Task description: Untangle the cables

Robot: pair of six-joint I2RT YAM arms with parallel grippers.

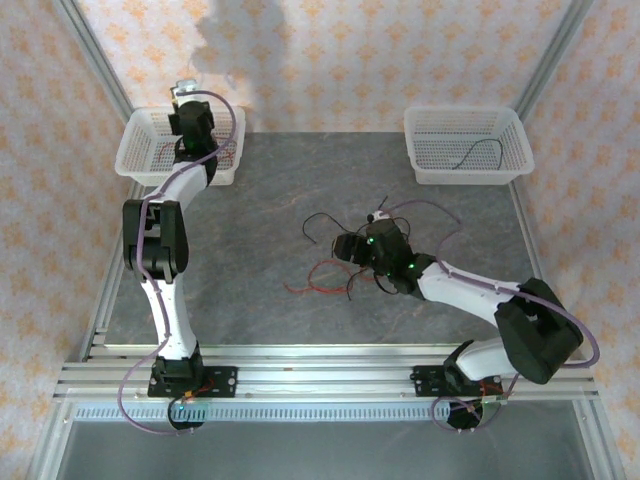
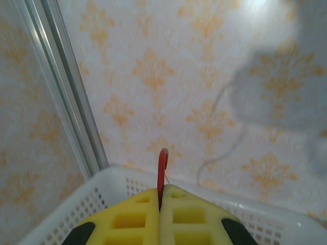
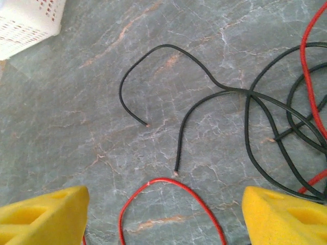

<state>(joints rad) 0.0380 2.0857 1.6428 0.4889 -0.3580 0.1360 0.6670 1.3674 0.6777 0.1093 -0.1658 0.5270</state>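
I will next lower my left gripper toward the inside of the white basket and let go of the red wire. The basket is below my gripper and already has pieces of red wire in it.
The cables, thin red and black wires, lie tangled on the grey table centre. My right gripper hovers over them, open. In the right wrist view a red loop lies on the table between the yellow fingers without touching them, and two black wire ends lie just beyond; more black and red strands cross at the right. My left gripper hangs above the left basket, shut on a red wire whose bent end sticks up between the pads.
A second white basket at the back right holds one black wire. A basket corner shows at the upper left of the right wrist view. Aluminium frame posts and patterned walls enclose the table.
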